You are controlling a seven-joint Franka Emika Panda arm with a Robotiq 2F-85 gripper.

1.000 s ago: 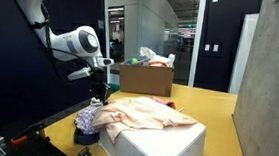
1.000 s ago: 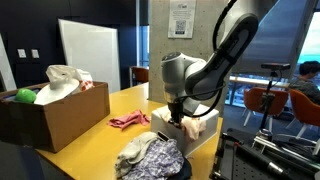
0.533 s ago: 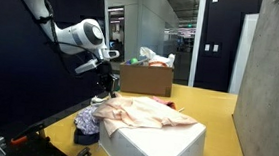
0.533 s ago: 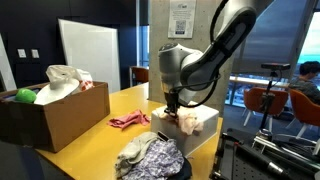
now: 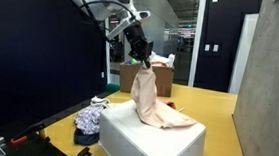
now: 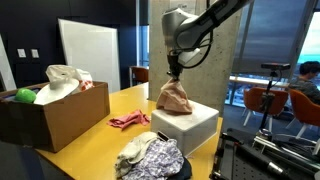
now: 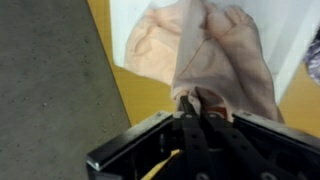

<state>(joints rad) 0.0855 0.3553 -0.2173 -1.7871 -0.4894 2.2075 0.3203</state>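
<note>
My gripper needs to move toward the concrete wall next, then go down over the cloth's resting end (image 5: pixel 169 118) (image 7: pixel 152 47) and release the cloth's fold, because that end is on the top of the box.
My gripper (image 5: pixel 140 52) is shut on a peach-coloured cloth (image 5: pixel 150 97) and holds it high above the white box (image 5: pixel 155 141). The cloth hangs down in a long bunch, and its lower end still rests on the box top. In an exterior view the same cloth (image 6: pixel 174 97) dangles from the gripper (image 6: pixel 173 72) over the box (image 6: pixel 190 128). In the wrist view the black fingers (image 7: pixel 193 104) pinch the top of the cloth (image 7: pixel 215 55), which spreads out below them.
A patterned heap of clothes (image 5: pixel 89 121) lies beside the box, also seen in front (image 6: pixel 150 157). A pink garment (image 6: pixel 129 120) lies on the yellow table (image 6: pixel 95 135). A brown cardboard box (image 6: pixel 45 115) of items stands behind; it shows as well (image 5: pixel 164 83).
The gripper has risen sharply and moved over the box, lifting the peach cloth from lying flat to hanging in a bunch. The jaws stayed shut.
</note>
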